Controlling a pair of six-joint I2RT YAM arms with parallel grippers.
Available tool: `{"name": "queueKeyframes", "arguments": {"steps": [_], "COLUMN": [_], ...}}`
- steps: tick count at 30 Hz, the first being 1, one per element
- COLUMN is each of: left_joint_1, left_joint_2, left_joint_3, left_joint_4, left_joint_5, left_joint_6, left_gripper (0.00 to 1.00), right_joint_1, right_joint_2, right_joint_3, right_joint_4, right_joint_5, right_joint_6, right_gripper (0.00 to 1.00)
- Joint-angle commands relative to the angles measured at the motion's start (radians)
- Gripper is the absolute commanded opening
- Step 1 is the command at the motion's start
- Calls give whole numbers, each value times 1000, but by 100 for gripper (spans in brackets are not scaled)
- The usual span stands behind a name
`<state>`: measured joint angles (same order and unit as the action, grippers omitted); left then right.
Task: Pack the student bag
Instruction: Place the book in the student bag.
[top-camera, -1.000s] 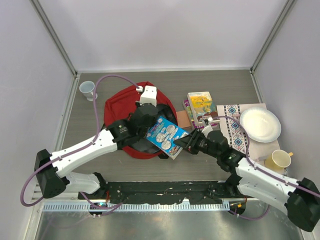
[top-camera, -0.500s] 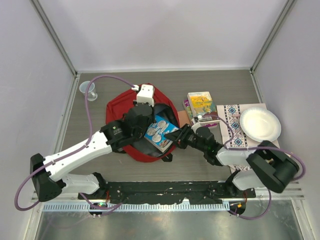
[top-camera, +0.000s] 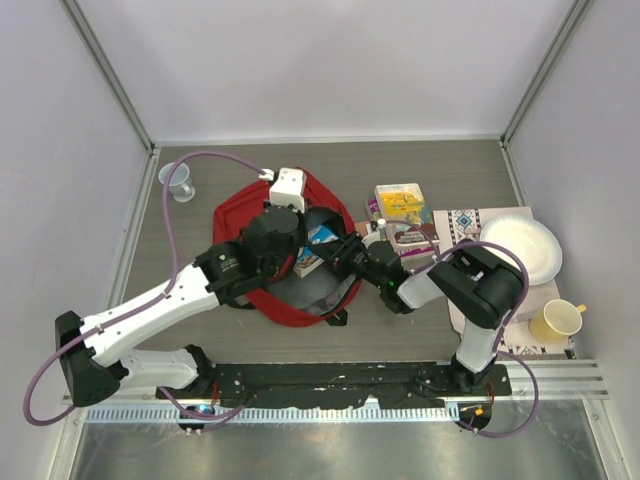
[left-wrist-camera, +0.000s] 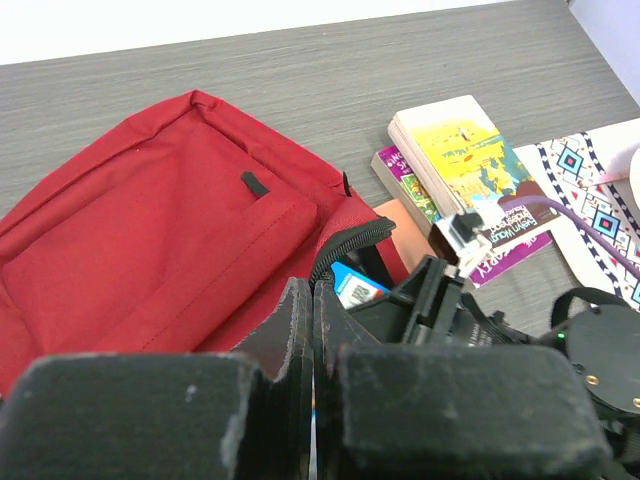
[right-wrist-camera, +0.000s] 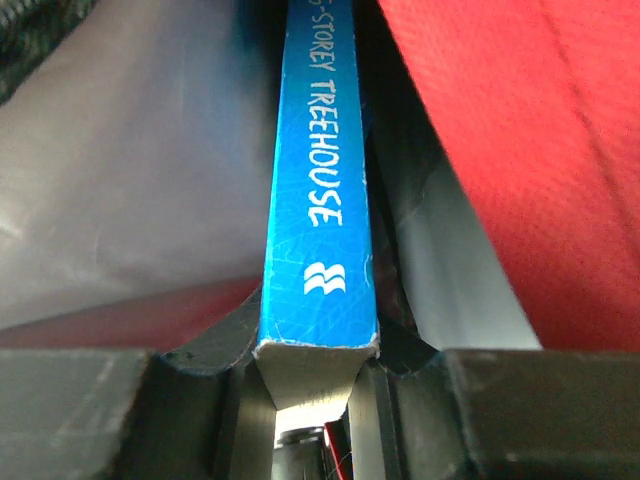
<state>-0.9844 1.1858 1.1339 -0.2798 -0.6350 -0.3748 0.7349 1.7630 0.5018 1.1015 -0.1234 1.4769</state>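
My right gripper holds the book's spine. The backpack's zip rim arches open, so I'll push left in the top view, deeper into its grey-lined inside, and release.
The student bag (top-camera: 240, 215) is a red backpack lying left of centre, and its black zip rim (left-wrist-camera: 350, 240) arches up. My left gripper (top-camera: 297, 252) hangs over that opening, its jaws pressed shut (left-wrist-camera: 313, 300) at the lifted zip rim. A blue book (right-wrist-camera: 320, 200) with "TREEHOUSE" on its spine is clamped in my right gripper (right-wrist-camera: 315, 345). The book points into the bag's grey-lined inside, red fabric (right-wrist-camera: 520, 150) to its right. From above, only a corner of the book (top-camera: 318, 238) shows at the bag's mouth beside my right gripper (top-camera: 335, 250).
A stack of books (top-camera: 402, 205) lies right of the bag, and an orange card (top-camera: 366, 238) beside it. Farther right are a patterned cloth (top-camera: 470, 260), a white plate (top-camera: 520, 248) and a yellow mug (top-camera: 557, 322). A clear cup (top-camera: 176, 180) stands far left.
My right gripper has carried the blue book leftward from above the bag's edge into its opening, so most of the cover is now hidden. The left gripper stayed over the bag.
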Motion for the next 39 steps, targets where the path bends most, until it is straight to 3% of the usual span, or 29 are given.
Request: {"name": "queueKeyframes", "arguments": {"steps": [1,11,20,25,27,30,33,39], "left_joint_1": [-5,-5,-4,-3,-3,-2,4,10], "left_joint_2": [-32,-51,-80,-95,-100,-110,-117,-120], "left_joint_3": [23,9,-22,-49,-60,-82,-95,-105], "left_joint_4": [88,68,65,59,48,47,47,42], "left_joint_5": [17,41,77,40,26,1,-9,-18], "left_joint_6": [22,27,24,14,5,2,-4,-6], "left_gripper": [0,0,0,0,0,0,0,0], "right_joint_1": [29,92,98,98,101,101,101,103], "right_joint_2": [56,190,317,336,306,239,191,133], "right_joint_3": [115,260,357,383,348,302,279,222], "right_joint_4": [238,136,61,-72,-125,-176,-231,-287], "right_joint_5": [88,261,286,266,281,281,255,220], "right_joint_6": [-16,-104,-148,-173,-187,-219,-239,-233], "right_gripper": [1,2,11,29,45,61,72,74]}}
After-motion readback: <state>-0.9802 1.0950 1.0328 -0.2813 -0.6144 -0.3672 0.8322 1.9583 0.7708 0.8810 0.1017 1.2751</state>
